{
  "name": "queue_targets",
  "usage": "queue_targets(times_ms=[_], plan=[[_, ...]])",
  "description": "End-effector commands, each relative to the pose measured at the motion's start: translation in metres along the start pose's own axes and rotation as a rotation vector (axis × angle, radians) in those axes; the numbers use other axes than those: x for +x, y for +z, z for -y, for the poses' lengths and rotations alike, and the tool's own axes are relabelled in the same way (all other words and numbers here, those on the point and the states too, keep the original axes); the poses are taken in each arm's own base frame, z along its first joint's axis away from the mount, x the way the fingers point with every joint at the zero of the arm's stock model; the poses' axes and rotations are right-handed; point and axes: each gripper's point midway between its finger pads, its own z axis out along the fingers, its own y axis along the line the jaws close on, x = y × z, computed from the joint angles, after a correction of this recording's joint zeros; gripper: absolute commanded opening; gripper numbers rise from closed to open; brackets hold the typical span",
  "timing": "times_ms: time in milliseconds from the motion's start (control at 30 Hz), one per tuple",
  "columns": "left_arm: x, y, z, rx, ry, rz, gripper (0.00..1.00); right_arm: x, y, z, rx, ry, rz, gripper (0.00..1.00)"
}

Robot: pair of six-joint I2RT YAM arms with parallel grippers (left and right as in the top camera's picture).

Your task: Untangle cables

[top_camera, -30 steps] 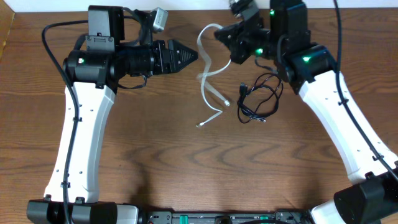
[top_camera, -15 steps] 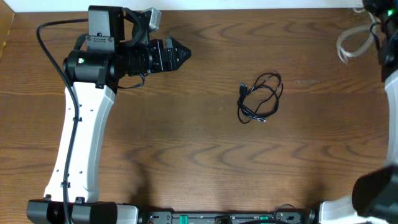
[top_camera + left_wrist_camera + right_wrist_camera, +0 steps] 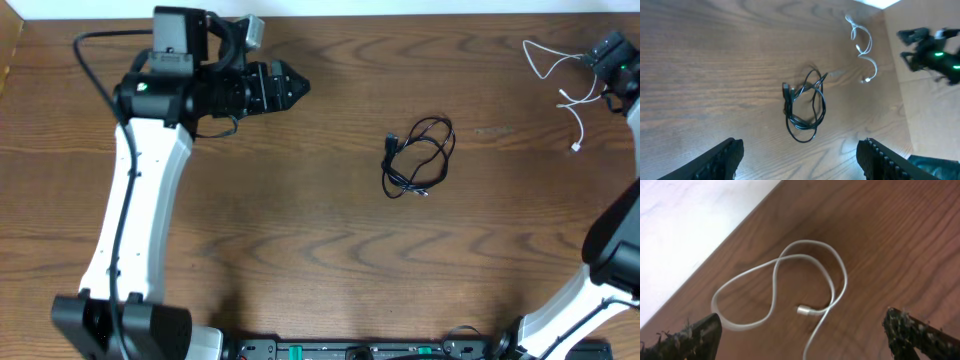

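Observation:
The parts of the cable bunch together at the black cable coil's near side (image 3: 406, 183) (image 3: 802, 123). My left gripper will go down next and swing to the right in the overhead view onto that side.
The black cable (image 3: 418, 158) lies in a loose coil at the middle of the table, and shows ahead of the left wrist camera as the black cable (image 3: 805, 106). The white cable (image 3: 562, 82) lies in open loops at the far right corner, apart from the black one. My right gripper (image 3: 606, 62) stands open just beside it. In the right wrist view the white cable (image 3: 790, 275) and its plug (image 3: 805, 310) rest on the wood below the right gripper (image 3: 802, 341), with nothing gripped. My left gripper (image 3: 293, 86) is open and empty, well left of the black cable; in its own view, left gripper (image 3: 800, 162).
The table's back edge (image 3: 400, 12) runs close behind both grippers, and a pale surface (image 3: 685, 215) lies beyond it by the white cable. The right arm (image 3: 935, 50) shows at the far right of the left wrist view. Bare wood lies between the two cables.
My right arm carried the white cable from the table's middle to the far right corner, then opened and let it go. The left gripper opened a little wider.

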Motion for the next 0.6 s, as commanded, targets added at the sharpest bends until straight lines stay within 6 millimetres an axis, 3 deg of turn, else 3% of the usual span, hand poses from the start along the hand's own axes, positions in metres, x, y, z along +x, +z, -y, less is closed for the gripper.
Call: queue_targets(times_ms=[0,100,133,233,300,367,433,567], plan=[[0.009,0.038,-0.007,-0.038,0.017,-0.078,0.77,-0.01,-0.078,-0.039,-0.147,-0.079,-0.027,0.99],[0.033,0.096,-0.006,-0.055,0.069,-0.192,0.77,0.032,-0.103,-0.059,-0.248,-0.079,-0.207,0.99],[0.038,0.107,-0.004,-0.048,0.08,-0.21,0.77,0.041,-0.105,-0.062,-0.264,-0.079,-0.241,1.0],[0.08,0.164,0.009,-0.015,0.167,-0.343,0.76,0.07,-0.111,-0.072,-0.272,-0.129,-0.335,0.99],[0.108,0.181,0.016,0.005,0.242,-0.429,0.76,0.077,-0.112,-0.077,-0.283,-0.179,-0.347,0.99],[0.124,0.188,0.022,0.023,0.312,-0.473,0.75,0.08,-0.113,-0.076,-0.281,-0.193,-0.358,0.99],[0.158,0.204,0.041,0.075,0.474,-0.552,0.75,0.092,-0.116,-0.066,-0.247,-0.206,-0.409,0.99],[0.177,0.238,0.046,0.093,0.515,-0.56,0.75,0.102,-0.118,-0.056,-0.203,-0.219,-0.451,0.99]])
